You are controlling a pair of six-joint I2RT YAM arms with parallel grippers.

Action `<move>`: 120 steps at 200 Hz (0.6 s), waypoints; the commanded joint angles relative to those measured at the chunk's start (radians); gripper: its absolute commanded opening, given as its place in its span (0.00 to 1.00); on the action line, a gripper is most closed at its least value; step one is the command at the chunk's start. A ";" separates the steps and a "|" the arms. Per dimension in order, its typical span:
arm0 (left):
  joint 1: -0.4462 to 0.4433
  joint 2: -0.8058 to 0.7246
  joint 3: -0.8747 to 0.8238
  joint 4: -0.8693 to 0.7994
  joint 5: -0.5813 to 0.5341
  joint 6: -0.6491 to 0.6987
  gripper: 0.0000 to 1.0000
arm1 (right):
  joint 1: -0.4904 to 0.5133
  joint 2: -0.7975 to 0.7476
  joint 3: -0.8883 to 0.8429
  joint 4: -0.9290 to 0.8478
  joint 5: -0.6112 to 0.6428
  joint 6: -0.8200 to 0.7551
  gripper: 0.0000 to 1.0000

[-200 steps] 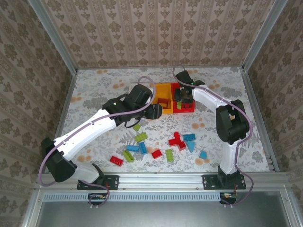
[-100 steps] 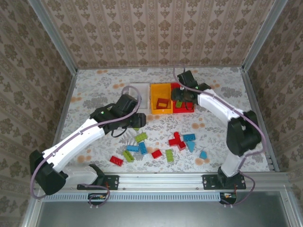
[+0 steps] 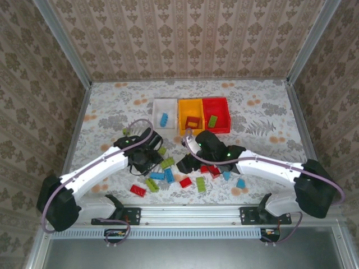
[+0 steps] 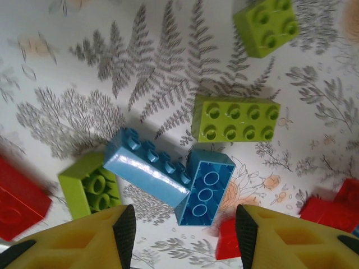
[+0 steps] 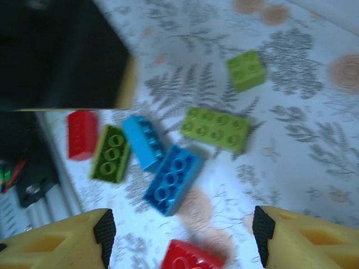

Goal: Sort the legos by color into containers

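Observation:
My left gripper next turns and lowers its fingers astride the long sides of the blue brick tipped on its side point(image 3: 157, 176) point(image 4: 147, 169), which lies below, slanted to them.
Three bins stand in a row at the back: white point(image 3: 156, 104), orange-yellow point(image 3: 183, 121) and red point(image 3: 224, 115). A blue brick point(image 3: 164, 119) lies in the white one, a red brick point(image 3: 193, 121) in the yellow one, a green brick point(image 3: 213, 121) in the red one. Several loose bricks lie near the front. My left gripper point(image 3: 150, 162) point(image 4: 185, 238) hangs open over two touching blue bricks point(image 4: 147, 174) point(image 4: 205, 188). My right gripper point(image 3: 187, 163) point(image 5: 182, 235) is open to the right of the same blue pair point(image 5: 173, 179), near a red brick, nothing between its fingers.
Around the blue pair lie a long green brick point(image 4: 235, 119), a small green one point(image 4: 266, 27), an overturned green one point(image 4: 92, 186) and red bricks point(image 4: 19, 202) point(image 5: 188, 256). The left arm's black wrist point(image 5: 61, 53) is close to my right gripper. More bricks point(image 3: 240, 183) lie right.
Both arms have pulled back from the bins to the pile near the front. The right gripper left the red bin, where a green brick now shows. All three bins are now uncovered.

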 commanded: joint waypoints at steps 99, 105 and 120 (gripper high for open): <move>-0.103 0.116 -0.085 0.113 -0.054 -0.691 0.52 | 0.009 -0.209 -0.105 0.026 -0.115 -0.149 0.77; -0.104 0.123 -0.085 0.115 -0.052 -0.698 0.51 | 0.008 -0.208 -0.104 0.026 -0.114 -0.149 0.77; -0.110 0.133 -0.090 0.114 -0.046 -0.715 0.49 | 0.008 -0.206 -0.103 0.024 -0.112 -0.153 0.77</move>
